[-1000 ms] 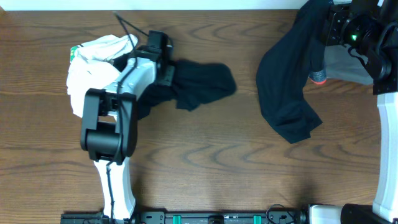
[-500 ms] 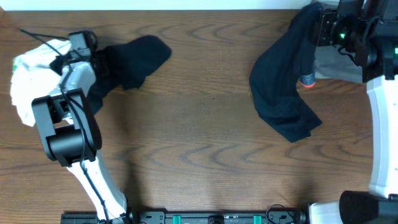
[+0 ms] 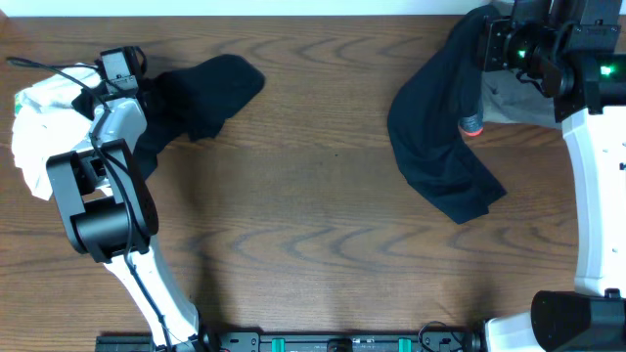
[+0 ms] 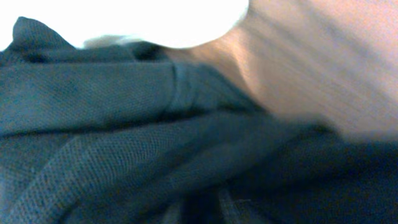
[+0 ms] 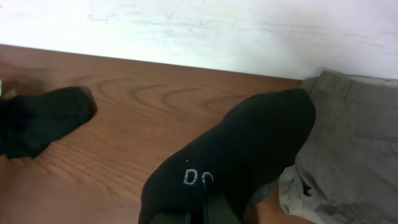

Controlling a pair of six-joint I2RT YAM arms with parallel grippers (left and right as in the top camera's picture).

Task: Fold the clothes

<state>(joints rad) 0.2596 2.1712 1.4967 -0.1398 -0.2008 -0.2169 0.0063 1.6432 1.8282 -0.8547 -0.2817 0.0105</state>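
Note:
I will next carry the trousers with my right gripper to its left in the overhead view, clear of the grey-khaki shorts, and release them on the bare wood there.
The long black trousers (image 3: pixel 435 147) hang from my right gripper (image 3: pixel 489 44) at the back right, their lower part lying crumpled on the table. The coral-red waistband (image 3: pixel 471 124) shows at their right edge. In the right wrist view the trousers (image 5: pixel 236 155) drape over the gripper (image 5: pixel 208 211), which is shut on them. At the back left lies a plain black garment (image 3: pixel 210 93), with my left gripper (image 3: pixel 132 90) at its left end, beside the white T-shirt (image 3: pixel 39 127). Dark blurred cloth (image 4: pixel 124 124) fills the left wrist view, and the jaws barely show.
Grey-khaki shorts (image 3: pixel 509 98) lie under and right of the hanging trousers, close to the table's back edge; the right wrist view shows the shorts (image 5: pixel 354 143) too. A white wall runs behind the wooden table (image 3: pixel 313 225). The left arm's elbow (image 3: pixel 103 215) stands over the left side.
The left arm swung far to the left, dragging the black garment and the T-shirt toward the back-left corner. The right gripper carried the trousers slightly left.

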